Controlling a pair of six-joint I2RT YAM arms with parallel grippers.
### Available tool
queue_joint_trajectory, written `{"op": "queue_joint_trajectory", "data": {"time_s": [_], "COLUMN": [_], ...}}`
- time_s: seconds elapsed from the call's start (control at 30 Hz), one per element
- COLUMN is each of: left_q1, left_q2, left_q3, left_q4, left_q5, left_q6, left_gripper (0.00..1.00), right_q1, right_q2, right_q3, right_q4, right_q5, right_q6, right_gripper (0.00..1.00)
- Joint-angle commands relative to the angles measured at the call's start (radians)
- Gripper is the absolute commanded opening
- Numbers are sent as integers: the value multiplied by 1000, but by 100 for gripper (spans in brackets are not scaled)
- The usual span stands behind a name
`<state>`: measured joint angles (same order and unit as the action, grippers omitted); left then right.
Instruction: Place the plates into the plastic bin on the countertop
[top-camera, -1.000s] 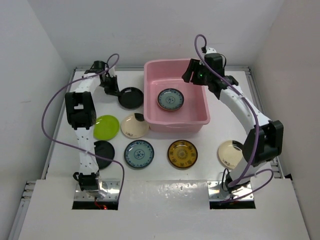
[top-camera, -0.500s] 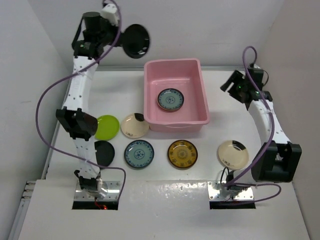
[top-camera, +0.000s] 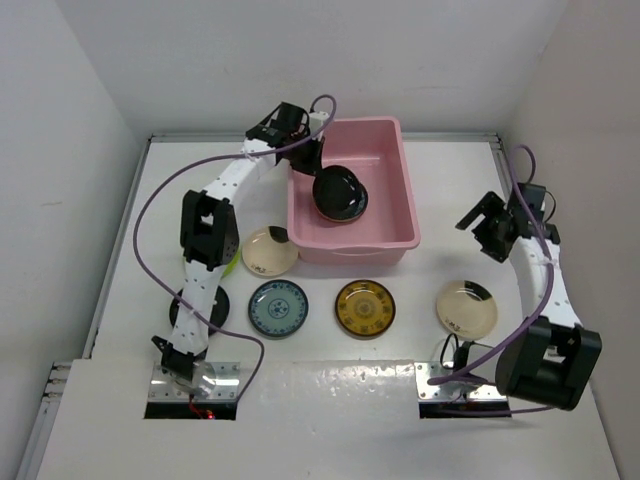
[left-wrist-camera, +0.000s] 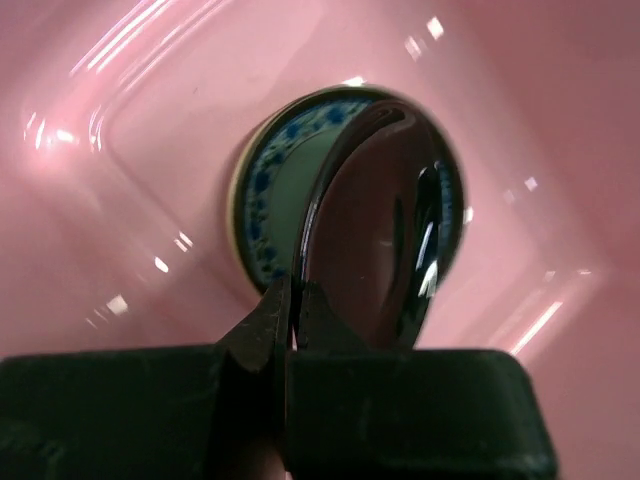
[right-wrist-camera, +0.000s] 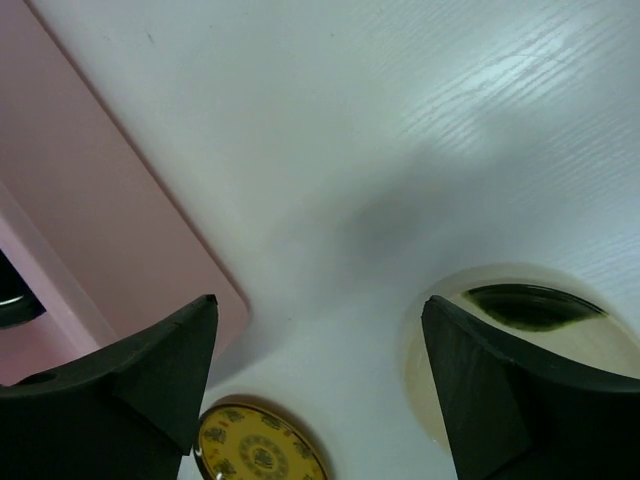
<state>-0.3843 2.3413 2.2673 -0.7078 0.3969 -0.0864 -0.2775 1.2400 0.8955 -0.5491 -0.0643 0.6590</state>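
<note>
The right gripper turns back and down onto the cream plate's near rim (top-camera: 470, 337) next, since the cream plate lies closer to my base than the open fingers.
My left gripper (top-camera: 320, 174) is shut on the rim of a glossy black plate (top-camera: 338, 194) and holds it tilted on edge inside the pink plastic bin (top-camera: 398, 160). In the left wrist view the black plate (left-wrist-camera: 372, 250) stands just over a blue-patterned plate (left-wrist-camera: 268, 190) lying on the bin floor. My right gripper (top-camera: 481, 231) is open and empty over the white countertop (top-camera: 450, 190), right of the bin. In the right wrist view its fingers (right-wrist-camera: 160, 370) frame bare countertop, with a cream plate (right-wrist-camera: 545, 335) to the right.
On the countertop in front of the bin lie a cream plate (top-camera: 268, 250), a blue-patterned plate (top-camera: 278, 307), a yellow-brown plate (top-camera: 365, 307) and another cream plate (top-camera: 466, 308). A black plate (top-camera: 214, 306) and a lime green one (top-camera: 233, 263) are partly hidden by the left arm.
My left arm lifted the black plate from the countertop, swung it high at the back left, then brought it down into the bin. My right arm drew back from the bin, rightward and nearer.
</note>
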Motion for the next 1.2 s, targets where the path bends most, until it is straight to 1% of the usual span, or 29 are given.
{"op": "queue_joint_trajectory", "data": {"time_s": [0.0, 0.07, 0.13, 0.17, 0.2, 0.23, 0.27, 0.33, 0.4, 0.43, 0.53, 0.67, 0.7, 0.73, 0.8, 0.83, 0.87, 0.9, 0.93, 0.97, 1.0, 1.03, 1.07, 1.1, 1.17], "left_q1": [-28, -51, -65, -74, -74, -74, -74, -74, -74, -74, -74, -39, -21, -10, 21, 30, 42, 62, 73, 84, 105, 114, 123, 139, 154], "left_q2": [-33, -23, -23, -23, -23, -13, -13, -13, -22, -22, -33, -74, -85, -103, -120, -140, -149, -149, -161, -172, -172, -184, -185, -200, -224], "left_q3": [29, 14, -12, -12, -12, -21, -22, -11, 3, 27, 84, 106, 106, 106, 97, 87, 87, 77, 77, 77, 68, 67, 42, 31, -1], "left_q4": [60, 71, 99, 99, 109, 110, 119, 119, 130, 130, 130, 148, 148, 148, 148, 148, 148, 148, 148, 137, 127, 126, 116, 104, 91], "left_q5": [13, -24, -24, -35, -35, -46, -46, -75, -85, -86, -86, -86, -75, -75, -50, -50, -41, -41, -41, -41, -41, -41, -41, -41, -41], "left_q6": [42, 65, 76, 76, 76, 76, 76, 76, 76, 76, 86, 77, 64, 63, 63, 54, 54, 54, 54, 54, 54, 54, 54, 54, 74], "left_gripper": [0, 0, 0, 0, 5, 24, 35, 54, 60, 64, 69, 69, 69, 69, 69, 70, 71, 71, 71, 71, 71, 71, 71, 71, 71], "right_q1": [-40, -75, -106, -120, -135, -141, -149, -189, -224, -230, -246, -243, -246, -247, -247, -247, -246, -247, -247, -247, -246, -246, -246, -246, -243], "right_q2": [-48, -65, -86, -88, -100, -112, -117, -143, -165, -184, -211, -228, -231, -229, -231, -229, -229, -226, -231, -202, -188, -169, -101, -73, 25], "right_q3": [-42, -88, -119, -142, -164, -177, -190, -245, -294, -308, -397, -483, -497, -542, -585, -613, -641, -650, -670, -685, -688, -678, -669, -656, -613], "right_q4": [-40, -72, -103, -124, -138, -156, -173, -202, -229, -236, -256, -223, -189, -142, -76, -2, 35, 139, 206, 247, 376, 406, 467, 481, 540], "right_q5": [-12, -2, 44, 61, 96, 127, 142, 184, 204, 213, 215, 170, 163, 128, 112, 78, 75, 72, 67, 69, 69, 69, 70, 32, -6], "right_q6": [-4, 4, 24, 33, 60, 73, 91, 140, 171, 201, 266, 313, 320, 323, 337, 335, 334, 340, 343, 358, 366, 373, 370, 370, 363], "right_gripper": [83, 88, 89, 93, 93, 93, 96, 96, 96, 96, 96, 93, 92, 89, 85, 80, 77, 73, 68, 65, 62, 57, 52, 49, 31]}}
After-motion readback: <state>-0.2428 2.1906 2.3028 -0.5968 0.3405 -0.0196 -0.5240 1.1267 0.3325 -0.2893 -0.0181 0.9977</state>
